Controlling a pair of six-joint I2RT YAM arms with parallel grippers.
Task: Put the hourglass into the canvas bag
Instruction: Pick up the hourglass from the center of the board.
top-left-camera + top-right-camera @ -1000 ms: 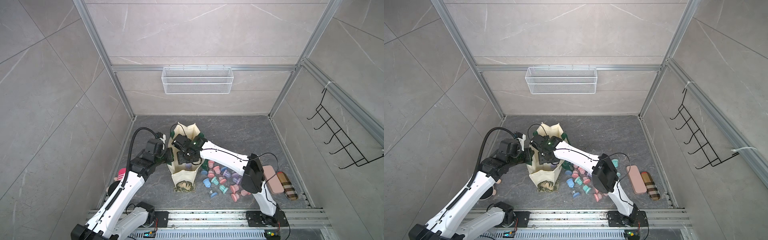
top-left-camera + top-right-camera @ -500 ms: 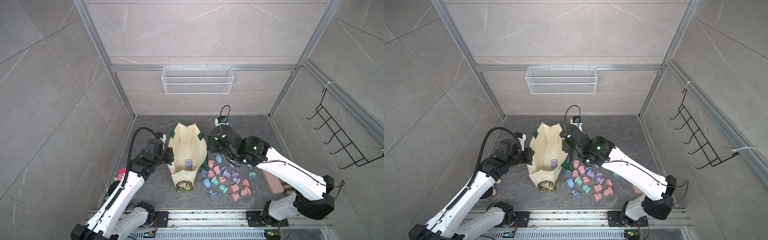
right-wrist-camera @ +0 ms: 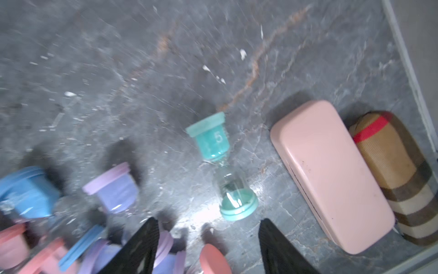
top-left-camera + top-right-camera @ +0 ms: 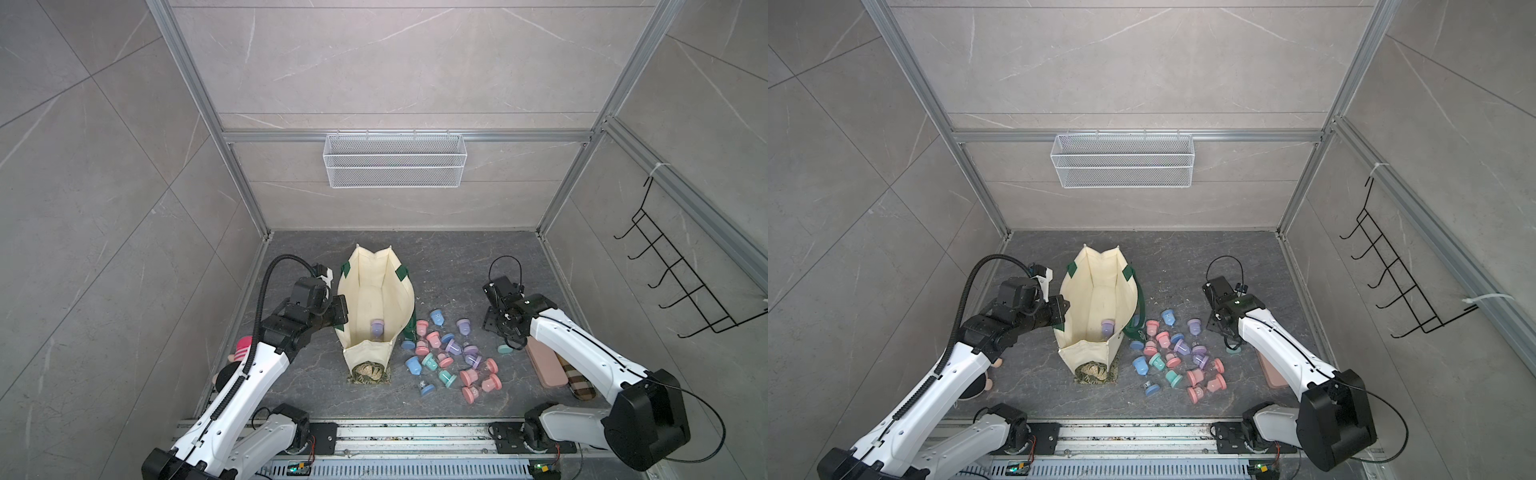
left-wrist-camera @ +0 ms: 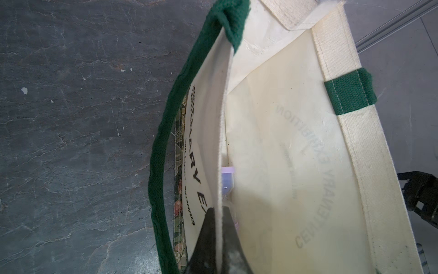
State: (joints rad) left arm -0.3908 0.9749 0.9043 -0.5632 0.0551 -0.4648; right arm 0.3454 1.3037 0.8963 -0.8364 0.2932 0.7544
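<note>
The glass neck of the teal hourglass (image 3: 220, 162) is narrower than both lids, so my right gripper above it will next lower onto that neck with its fingers open.
The cream canvas bag (image 4: 376, 286) (image 4: 1096, 286) stands open on the dark floor, with green straps. A purple hourglass (image 4: 377, 328) (image 4: 1108, 327) lies inside it near the front; part of this hourglass (image 5: 228, 178) shows behind the rim in the left wrist view. My left gripper (image 4: 341, 309) (image 5: 219, 213) is shut on the bag's left rim (image 5: 221, 118). My right gripper (image 4: 500, 328) (image 3: 208, 227) hangs open and empty over the floor right of the bag. Just beyond its fingertips lies a teal hourglass (image 3: 222, 166) (image 4: 505, 349) on its side.
Several pink, blue, purple and teal hourglasses (image 4: 449, 353) are scattered between the bag and my right arm. A flat pink case (image 3: 331, 175) and a plaid pouch (image 3: 398, 178) lie by the right wall. A wire basket (image 4: 395, 160) hangs on the back wall.
My right arm has swung from over the bag's mouth out to the right, with nothing in its jaws. The purple hourglass now lies in the bag. The left gripper has kept its hold.
</note>
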